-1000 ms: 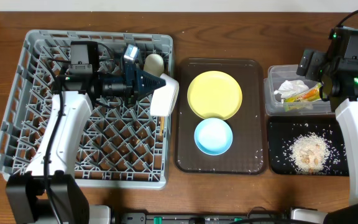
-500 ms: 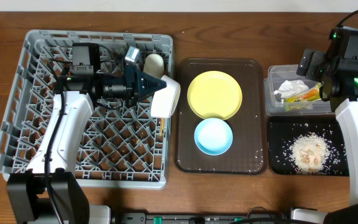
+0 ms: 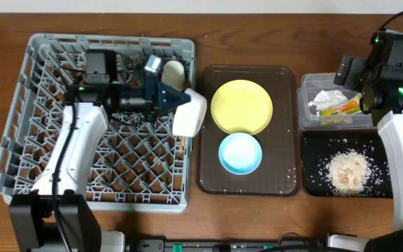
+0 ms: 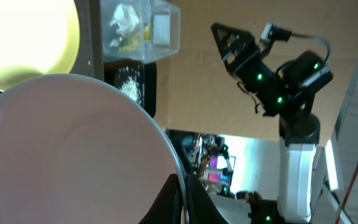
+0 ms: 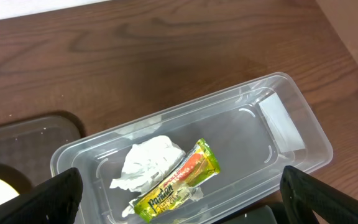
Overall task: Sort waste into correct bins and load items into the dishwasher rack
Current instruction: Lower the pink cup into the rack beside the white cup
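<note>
Next, my left gripper lowers the pink cup (image 3: 189,113) away from the brown tray onto open slots beside the cream cup and releases it, since it overhangs the rack's side.
My left gripper (image 3: 180,103) is shut on the rim of a pale pink cup (image 3: 189,113), held on its side over the right edge of the grey dishwasher rack (image 3: 40,105). In the left wrist view the cup (image 4: 73,155) fills the left half, and the fingers (image 4: 169,202) pinch its wall. A cream cup (image 3: 174,71) stands in the rack's back right. The yellow plate (image 3: 241,106) and blue bowl (image 3: 241,153) sit on the brown tray (image 3: 208,168). My right gripper (image 5: 182,211) hangs open above the clear tub (image 5: 278,124), which holds the tissue (image 5: 151,162) and wrapper (image 5: 176,180).
The black tray (image 3: 313,150) at the front right carries a heap of pale crumbs (image 3: 346,171). Thin wooden chopsticks (image 3: 180,147) lie in the rack by its right wall. The right arm (image 3: 401,133) stands along the table's right edge.
My left gripper has carried the pink cup a little to the right, toward the brown tray. The right arm has not moved.
</note>
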Robot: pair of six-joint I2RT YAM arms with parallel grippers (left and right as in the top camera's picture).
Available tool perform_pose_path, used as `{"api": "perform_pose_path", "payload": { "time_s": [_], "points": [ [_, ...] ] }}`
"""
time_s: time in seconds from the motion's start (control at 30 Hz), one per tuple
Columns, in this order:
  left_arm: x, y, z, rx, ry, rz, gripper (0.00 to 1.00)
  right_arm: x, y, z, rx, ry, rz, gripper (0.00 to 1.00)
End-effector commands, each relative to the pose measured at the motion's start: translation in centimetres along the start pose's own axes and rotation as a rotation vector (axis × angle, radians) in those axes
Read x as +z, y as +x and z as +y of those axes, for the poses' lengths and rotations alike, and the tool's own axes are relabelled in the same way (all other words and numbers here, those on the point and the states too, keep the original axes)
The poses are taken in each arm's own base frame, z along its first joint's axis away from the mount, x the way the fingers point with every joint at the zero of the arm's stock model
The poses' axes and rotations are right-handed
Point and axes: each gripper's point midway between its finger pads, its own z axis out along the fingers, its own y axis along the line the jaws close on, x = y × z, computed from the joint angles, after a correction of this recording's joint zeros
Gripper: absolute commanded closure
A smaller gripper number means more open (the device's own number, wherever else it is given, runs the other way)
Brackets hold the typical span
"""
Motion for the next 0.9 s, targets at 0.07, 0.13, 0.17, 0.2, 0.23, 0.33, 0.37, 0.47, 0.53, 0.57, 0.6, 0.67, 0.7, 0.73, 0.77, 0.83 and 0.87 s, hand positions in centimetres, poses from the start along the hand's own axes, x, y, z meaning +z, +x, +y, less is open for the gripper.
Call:
{"api": "perform_pose_path", "payload": {
  "time_s": [0.07, 0.13, 0.17, 0.2, 0.23, 0.33, 0.37, 0.47, 0.53, 0.57, 0.6, 0.67, 0.7, 0.73, 0.77, 0.83, 0.87],
  "points": [
    [2.0, 0.8, 1.3, 0.021, -0.082, 0.025, 0.94, -0.6, -0.6, -0.3, 0.018, 0.003, -0.02, 0.01],
    [2.1, 0.6, 1.6, 0.022, -0.104, 0.015, 0.94, -0.6, -0.6, -0.3, 0.018, 0.003, -0.02, 0.01],
    [2.0, 0.3, 1.8, 0.014, -0.117, 0.001, 0.94, -0.6, -0.6, -0.3, 0.018, 0.003, -0.02, 0.01],
    [1.7, -0.3, 2.2, 0.008, -0.135, -0.023, 0.94, -0.6, -0.6, -0.3, 0.018, 0.003, -0.02, 0.01],
    [1.2, -1.0, 2.6, -0.002, -0.161, -0.059, 0.94, -0.6, -0.6, -0.3, 0.018, 0.003, -0.02, 0.01],
    [-0.3, -2.6, 3.6, -0.054, -0.203, -0.137, 0.94, -0.6, -0.6, -0.3, 0.018, 0.003, -0.02, 0.01],
    [-0.7, -2.9, 3.7, -0.059, -0.198, -0.151, 0.94, -0.6, -0.6, -0.3, 0.018, 0.003, -0.02, 0.01],
    [-1.1, -3.1, 3.4, -0.075, -0.161, -0.145, 0.94, -0.6, -0.6, -0.3, 0.018, 0.003, -0.02, 0.01],
    [-0.9, -3.0, 3.3, -0.08, -0.137, -0.127, 0.94, -0.6, -0.6, -0.3, 0.018, 0.003, -0.02, 0.01],
    [-0.8, -3.0, 3.3, -0.08, -0.126, -0.12, 0.94, -0.6, -0.6, -0.3, 0.018, 0.003, -0.02, 0.01],
    [-0.7, -3.2, 3.4, -0.078, -0.123, -0.118, 0.94, -0.6, -0.6, -0.3, 0.018, 0.003, -0.02, 0.01],
    [-0.5, -3.8, 3.9, -0.101, -0.118, -0.119, 0.94, -0.6, -0.6, -0.3, 0.018, 0.003, -0.02, 0.01],
    [-0.4, -4.1, 4.2, -0.112, -0.112, -0.119, 0.94, -0.6, -0.6, -0.3, 0.018, 0.003, -0.02, 0.01],
    [-0.3, -4.5, 4.5, -0.126, -0.108, -0.121, 0.94, -0.6, -0.6, -0.3, 0.018, 0.003, -0.02, 0.01],
    [-0.2, -4.9, 4.8, -0.137, -0.099, -0.117, 0.94, -0.6, -0.6, -0.3, 0.018, 0.003, -0.02, 0.01],
    [0.2, -5.2, 5.0, -0.159, -0.055, -0.093, 0.94, -0.6, -0.6, -0.3, 0.018, 0.003, -0.02, 0.01],
    [0.3, -5.4, 5.0, -0.165, -0.035, -0.082, 0.94, -0.6, -0.6, -0.3, 0.018, 0.003, -0.02, 0.01]
  ]
}}
